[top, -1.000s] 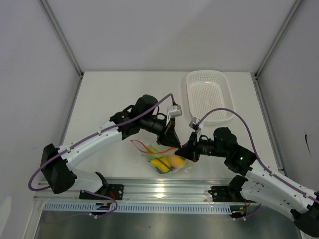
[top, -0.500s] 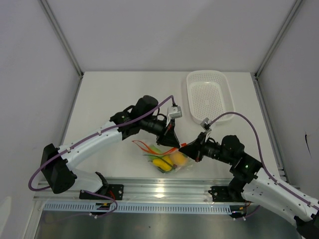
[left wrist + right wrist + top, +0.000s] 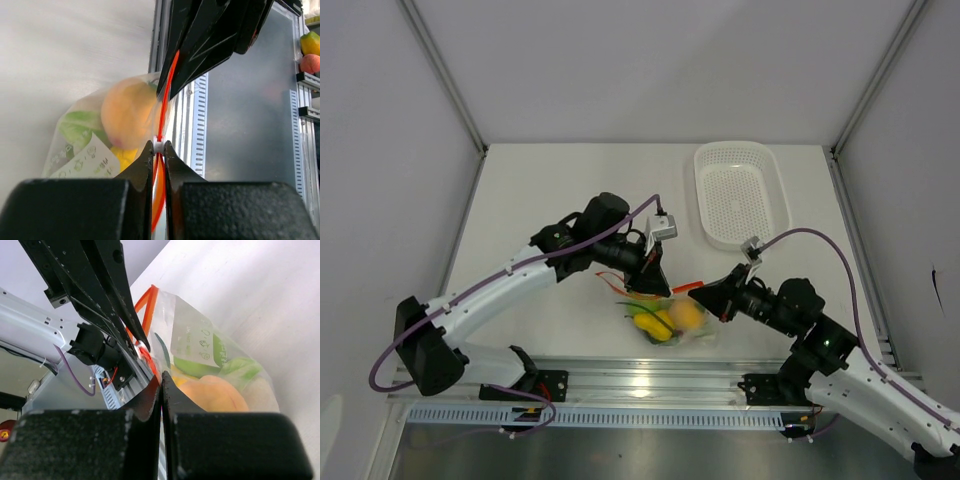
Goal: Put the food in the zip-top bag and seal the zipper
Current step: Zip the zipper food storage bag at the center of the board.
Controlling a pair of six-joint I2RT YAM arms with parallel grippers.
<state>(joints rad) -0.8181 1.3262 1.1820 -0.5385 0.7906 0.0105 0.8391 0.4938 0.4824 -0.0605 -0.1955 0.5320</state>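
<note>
The zipper's parts still gape. My left gripper should next pull the slider (image 3: 158,146) to the left in the top view, along the zipper's open part (image 3: 159,195) to its end, before it lets go.
The clear zip-top bag (image 3: 670,325) hangs between my two grippers with the food inside: an orange-yellow fruit (image 3: 686,316), a yellow piece (image 3: 652,327) and green pieces (image 3: 642,310). My left gripper (image 3: 655,285) is shut on the zipper's white slider (image 3: 158,146), with the red-orange strip (image 3: 167,90) running on toward my right gripper. My right gripper (image 3: 708,292) is shut on the strip's other end (image 3: 686,287). In the right wrist view its jaws (image 3: 161,376) pinch the bag's edge, with the orange fruit (image 3: 212,392) and a green piece (image 3: 227,367) just behind.
A white perforated basket (image 3: 740,190) stands at the back right. A metal rail (image 3: 640,380) runs along the table's near edge, just below the bag. White walls enclose the table on the left, back and right.
The bag has shifted slightly right. My right arm has drawn back to the right, and the red strip now stretches between the two grippers.
</note>
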